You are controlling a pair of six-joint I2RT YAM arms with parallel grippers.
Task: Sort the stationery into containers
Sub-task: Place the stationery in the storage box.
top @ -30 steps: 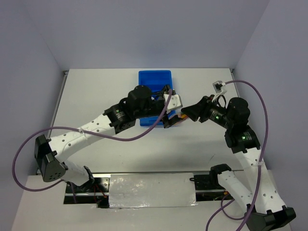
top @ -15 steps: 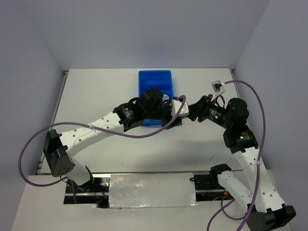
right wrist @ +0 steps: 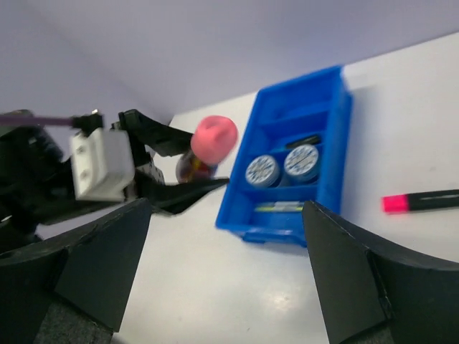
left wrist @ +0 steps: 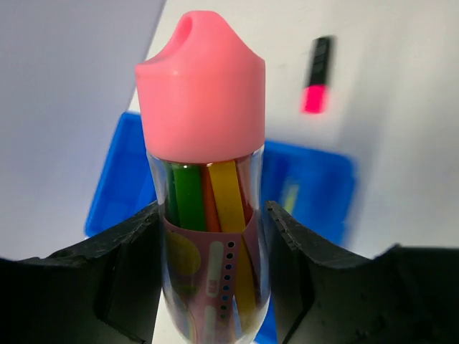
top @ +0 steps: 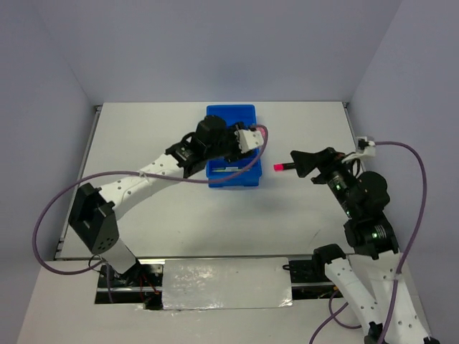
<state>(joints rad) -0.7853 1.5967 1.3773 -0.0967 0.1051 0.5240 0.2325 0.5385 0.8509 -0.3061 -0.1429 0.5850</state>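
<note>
The pink cylinder goes outward in my left gripper over the tray's far section next, since that shows empty, then goes down and is released there.
The blue tray lies at the table's far middle. My left gripper is shut on the pink cylinder, a clear tube with a pink cap and coloured sticks inside, held above the tray's right edge. In the right wrist view the tray holds two round patterned-lid tubs, a black marker and thin pale sticks. A black marker with a pink end lies on the table right of the tray. My right gripper is open and empty, just right of that marker.
The left arm reaches across the table's left middle to the tray. The right arm stands at the right side. Grey walls close the table at the back and both sides.
My left gripper has moved from the tray's near right corner toward the far side, carrying the pink cylinder. My right gripper has drawn back to the right, and the pink-ended marker now shows.
</note>
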